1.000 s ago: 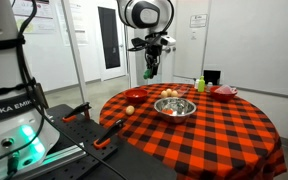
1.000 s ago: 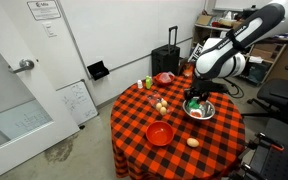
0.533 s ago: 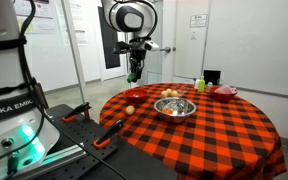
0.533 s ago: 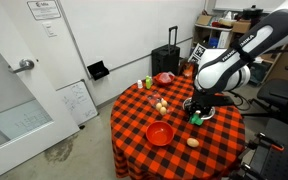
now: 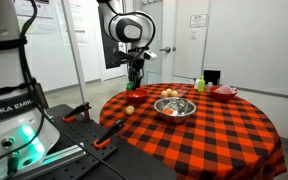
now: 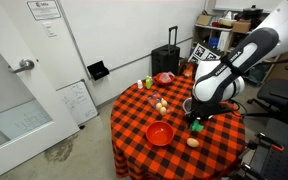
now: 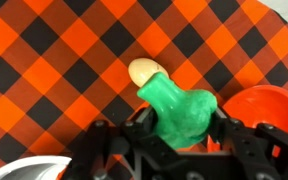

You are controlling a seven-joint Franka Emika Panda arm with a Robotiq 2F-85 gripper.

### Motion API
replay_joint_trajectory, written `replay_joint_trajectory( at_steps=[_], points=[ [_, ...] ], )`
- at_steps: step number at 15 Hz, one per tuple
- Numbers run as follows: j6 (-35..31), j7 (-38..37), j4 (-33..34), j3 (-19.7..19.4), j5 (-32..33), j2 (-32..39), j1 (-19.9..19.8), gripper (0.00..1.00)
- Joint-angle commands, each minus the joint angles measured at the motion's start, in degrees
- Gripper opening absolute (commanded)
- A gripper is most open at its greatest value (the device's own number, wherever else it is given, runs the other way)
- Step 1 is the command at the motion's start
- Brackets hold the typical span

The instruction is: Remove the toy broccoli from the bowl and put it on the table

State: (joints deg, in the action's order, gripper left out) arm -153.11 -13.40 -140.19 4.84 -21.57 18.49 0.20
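Note:
I need to carry the toy broccoli (image 7: 179, 108) down next with my gripper, onto the cloth between the bowl and the red dish.
My gripper (image 7: 180, 128) is shut on the toy broccoli (image 7: 179, 108), a green lumpy toy, and holds it above the table (image 7: 44, 60). A pale egg-shaped ball (image 7: 149, 70) lies on the cloth just beyond the broccoli. In both exterior views the gripper (image 5: 134, 78) (image 6: 196, 121) hangs over the cloth beside the bowl (image 5: 175, 106), near the pale egg-shaped ball (image 5: 130, 110) (image 6: 193, 142). The bowl's rim shows at the bottom left of the wrist view (image 7: 24, 170). The arm hides most of the bowl in an exterior view.
A red dish (image 6: 160, 133) (image 7: 269, 105) sits close to the gripper. A yellow-green bottle-like thing (image 5: 199, 84) (image 6: 149, 83) and another red dish (image 5: 224, 92) stand at the far side. Small round items (image 6: 162, 103) lie near the bowl.
My gripper has carried the broccoli sideways away from over the bowl and lowered it towards the cloth near the pale egg-shaped ball.

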Motion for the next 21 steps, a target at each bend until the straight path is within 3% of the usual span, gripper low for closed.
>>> replay_joint_trajectory(
  at_steps=[1,9,19,20,21],
  points=[
    [-2.7,-0.8,3.6,-1.8,3.6,6.0,1.7,0.23],
    [-3.4,-4.0,12.0,-7.5,11.8,15.7,5.1,0.23],
    [-1.5,-5.0,19.3,-8.0,11.0,24.2,4.9,0.23],
    [-1.4,-5.1,19.5,-8.0,11.0,24.6,4.9,0.3],
    [-1.3,-5.2,19.9,-8.0,10.9,24.9,4.9,0.6]
  ],
)
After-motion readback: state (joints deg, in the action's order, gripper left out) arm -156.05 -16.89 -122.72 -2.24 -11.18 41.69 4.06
